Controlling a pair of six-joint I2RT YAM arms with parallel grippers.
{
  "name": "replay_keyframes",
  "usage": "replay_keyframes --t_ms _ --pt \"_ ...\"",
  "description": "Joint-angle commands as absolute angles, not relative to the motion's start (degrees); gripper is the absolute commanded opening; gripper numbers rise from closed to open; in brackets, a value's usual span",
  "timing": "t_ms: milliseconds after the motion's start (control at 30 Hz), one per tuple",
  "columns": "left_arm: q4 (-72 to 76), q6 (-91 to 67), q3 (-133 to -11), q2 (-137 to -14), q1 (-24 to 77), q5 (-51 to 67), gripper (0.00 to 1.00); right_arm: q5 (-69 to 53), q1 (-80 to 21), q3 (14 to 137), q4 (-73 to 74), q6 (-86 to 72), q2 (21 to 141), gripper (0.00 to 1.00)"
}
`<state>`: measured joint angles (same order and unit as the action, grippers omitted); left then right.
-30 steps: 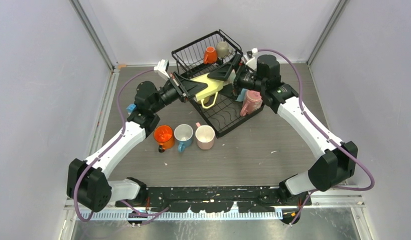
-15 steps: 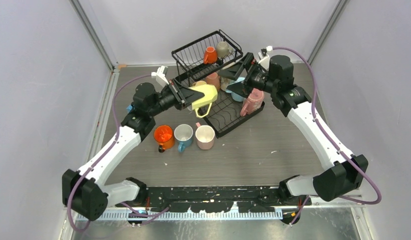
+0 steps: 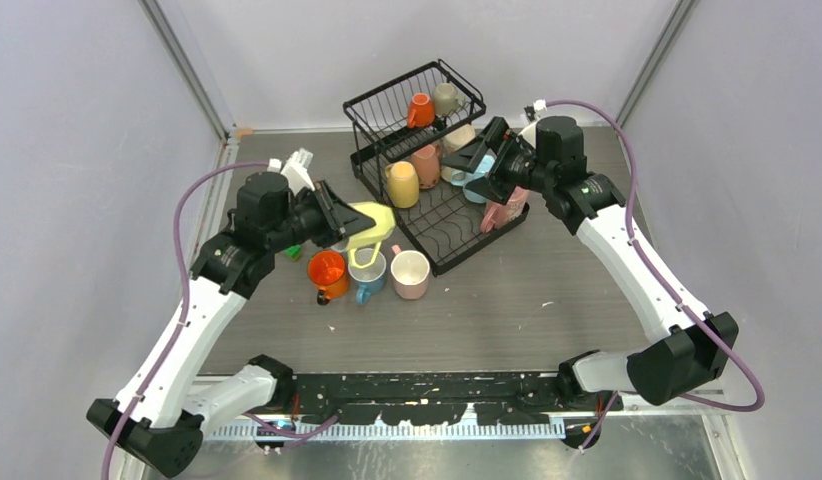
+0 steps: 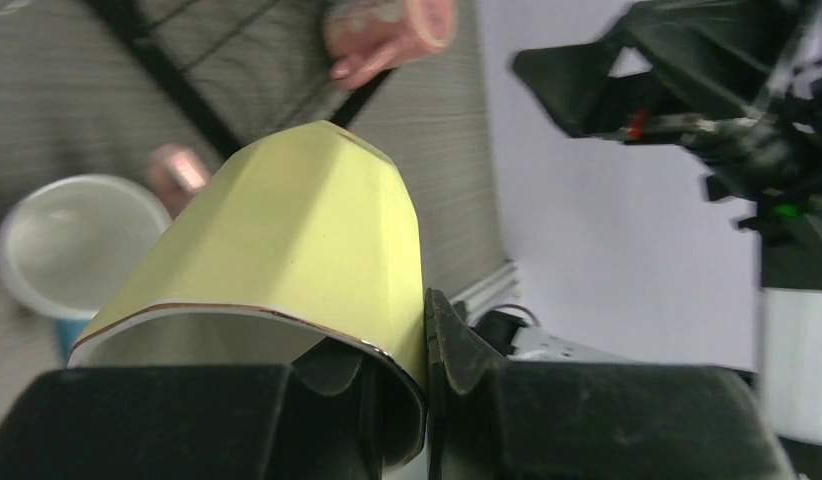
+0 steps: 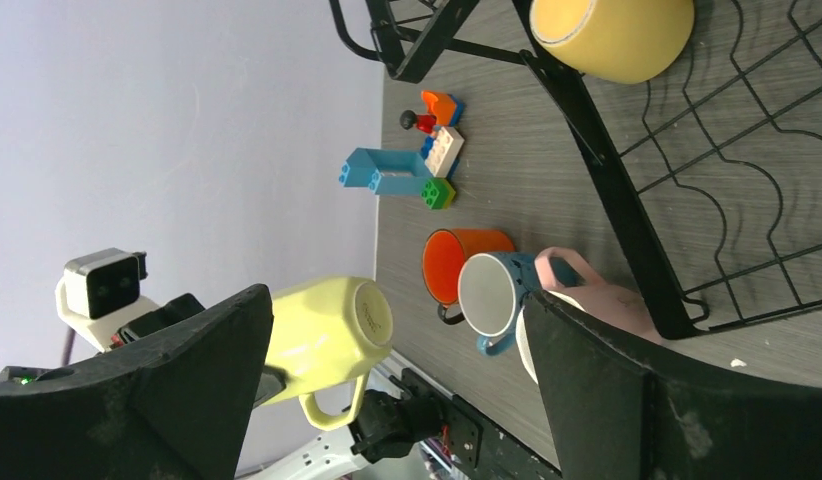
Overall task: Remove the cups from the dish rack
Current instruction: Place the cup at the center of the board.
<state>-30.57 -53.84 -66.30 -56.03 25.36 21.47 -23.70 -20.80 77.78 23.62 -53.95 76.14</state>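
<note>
I will next swing my left gripper over the bare tabletop below it, left in the top view beside the orange cup, tip the yellow cup (image 3: 365,222) upright, lower and release it.
My left gripper (image 3: 339,222) is shut on the rim of a pale yellow cup (image 3: 365,222), held on its side in the air just above the cups on the table. One finger is inside the yellow cup (image 4: 277,235), the other outside, where the left gripper (image 4: 392,340) pinches its wall. Orange (image 3: 327,270), blue (image 3: 367,268) and pink (image 3: 410,273) cups stand in a row below. The black dish rack (image 3: 442,250) holds more cups: orange (image 3: 420,108) and grey (image 3: 446,97) above, several on the lower tray. My right gripper (image 3: 477,160) hovers open over that tray, empty (image 5: 397,298).
Small blue, orange and green toy blocks (image 5: 407,165) lie on the table left of the rack, behind my left arm. A mustard cup (image 5: 612,30) lies in the lower tray. Grey walls close in the table at the back and both sides.
My left arm has carried the yellow cup out of the rack, leftward and toward the near side, to above the row of cups. The right gripper backed off slightly to the right and stays open.
</note>
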Motion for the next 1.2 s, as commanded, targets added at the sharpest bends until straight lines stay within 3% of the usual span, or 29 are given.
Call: replay_keyframes --t_ms 0,267,400,733,1167 --pt "-48.9 -46.6 -73.3 -53.5 25.1 8.5 0.0 -22.1 -20.7 79.2 24.3 -51.4 74.4 1.0" --pt "-65.1 -44.2 -75.5 -54.2 25.1 -12.5 0.0 -21.8 -20.6 78.9 25.2 -50.1 74.2 1.0" --pt "-68.7 -41.9 -75.7 -56.5 24.3 -17.5 0.0 -21.3 -20.7 78.5 26.3 -49.1 73.2 1.0" --pt "-66.3 -37.5 -68.9 -60.0 17.5 -19.0 0.0 -22.9 -20.7 76.8 25.7 -48.5 72.4 1.0" --pt "-56.9 -37.9 -62.0 -68.5 9.2 -11.0 0.0 -24.3 -20.6 75.0 24.3 -48.3 72.5 1.0"
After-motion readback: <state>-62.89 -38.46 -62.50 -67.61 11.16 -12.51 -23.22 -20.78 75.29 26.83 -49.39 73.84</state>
